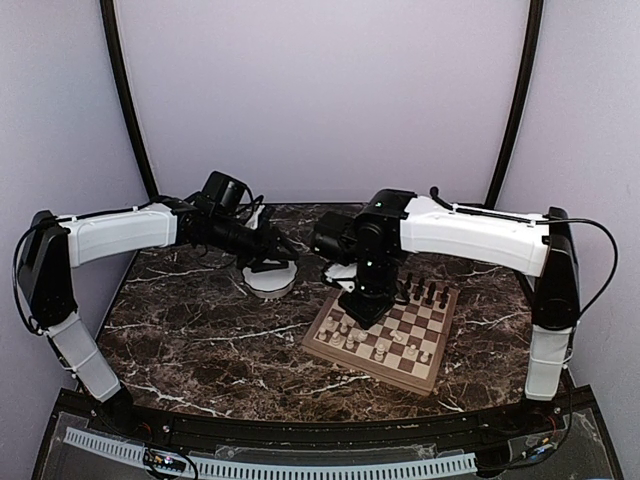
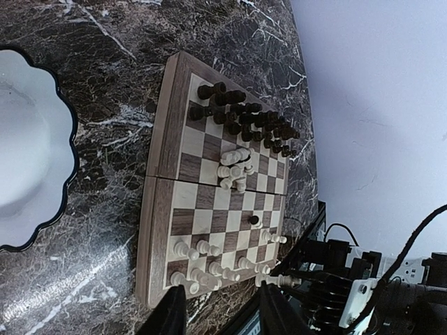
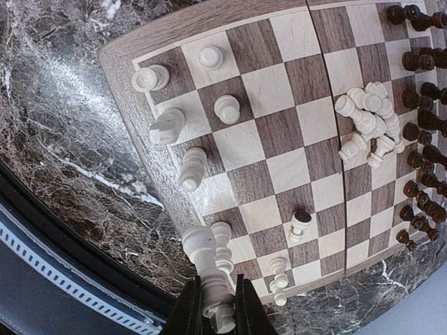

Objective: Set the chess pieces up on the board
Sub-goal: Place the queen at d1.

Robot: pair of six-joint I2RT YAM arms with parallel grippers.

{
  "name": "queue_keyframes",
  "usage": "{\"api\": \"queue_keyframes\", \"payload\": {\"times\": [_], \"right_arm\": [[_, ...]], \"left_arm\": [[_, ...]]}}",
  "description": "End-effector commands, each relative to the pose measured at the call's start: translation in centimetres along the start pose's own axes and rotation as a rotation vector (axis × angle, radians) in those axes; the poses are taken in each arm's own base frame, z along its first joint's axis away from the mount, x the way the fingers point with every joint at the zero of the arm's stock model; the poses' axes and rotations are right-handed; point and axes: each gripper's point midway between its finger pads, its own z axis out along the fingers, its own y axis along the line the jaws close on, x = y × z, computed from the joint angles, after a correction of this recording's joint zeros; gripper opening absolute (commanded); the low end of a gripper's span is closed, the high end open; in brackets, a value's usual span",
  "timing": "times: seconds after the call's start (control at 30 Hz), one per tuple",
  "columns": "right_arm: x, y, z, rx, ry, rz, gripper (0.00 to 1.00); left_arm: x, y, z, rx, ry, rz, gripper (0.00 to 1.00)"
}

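Observation:
I will next lower the tall pale piece (image 3: pixel 206 269) in my right gripper to the empty near-row square (image 3: pixel 213 195) below and let go of it. It will fill that gap between the standing pieces.
The board (image 1: pixel 318 345) lies right of centre; it also shows in the left wrist view (image 2: pixel 155 230) and the right wrist view (image 3: pixel 120 77). Dark pieces (image 1: pixel 425 293) crowd its far edge (image 2: pixel 244 118). Several pale pieces (image 3: pixel 167 125) stand near its near edge, and a heap of pale pieces (image 3: pixel 367 118) lies tipped over mid-board. My right gripper (image 3: pixel 218 307) is shut on a tall pale piece (image 3: pixel 206 269), held above the board's near rim; from above it (image 1: pixel 365 305) hangs over the board. My left gripper (image 2: pixel 222 314) is open and empty, up over the bowl (image 1: pixel 280 248).
A white scalloped bowl (image 1: pixel 268 280) sits on the dark marble table left of the board; it (image 2: pixel 28 139) looks empty where it shows. The table's front rail and cables (image 2: pixel 335 272) lie just beyond the board's near edge.

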Motion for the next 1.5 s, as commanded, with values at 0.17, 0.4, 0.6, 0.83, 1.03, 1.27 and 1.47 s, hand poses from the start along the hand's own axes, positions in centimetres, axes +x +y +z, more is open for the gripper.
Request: {"api": "queue_keyframes", "payload": {"times": [0.17,0.4,0.6,0.83,1.03,1.27,1.47], "right_arm": [[0.3,0.7,1.8,0.050,0.043,-0.070,0.00],[0.5,0.7,2.8,0.081,0.071,-0.084,0.00],[0.8,0.7,3.6,0.090,0.092,-0.091,0.01],[1.3,0.4,4.4,0.111,0.119,-0.095,0.01],[1.0,-0.1,4.8,0.145,0.118,-0.091,0.02],[0.5,0.2,5.3,0.140,0.116,-0.096,0.02],[0.2,0.4,5.4,0.136,0.114,-0.095,0.02]], "left_arm": [[0.2,-0.5,-1.6,0.007,-0.013,0.017,0.38],[0.3,-0.3,-1.5,0.001,-0.006,0.011,0.38],[0.5,-0.2,-1.3,0.000,0.001,0.005,0.38],[0.6,-0.1,-1.2,0.002,0.005,0.000,0.38],[0.7,0.0,-1.2,0.002,0.008,-0.003,0.38],[0.9,0.2,-1.1,0.003,0.015,-0.010,0.38],[1.1,0.4,-0.9,0.003,0.021,-0.015,0.38]]}}
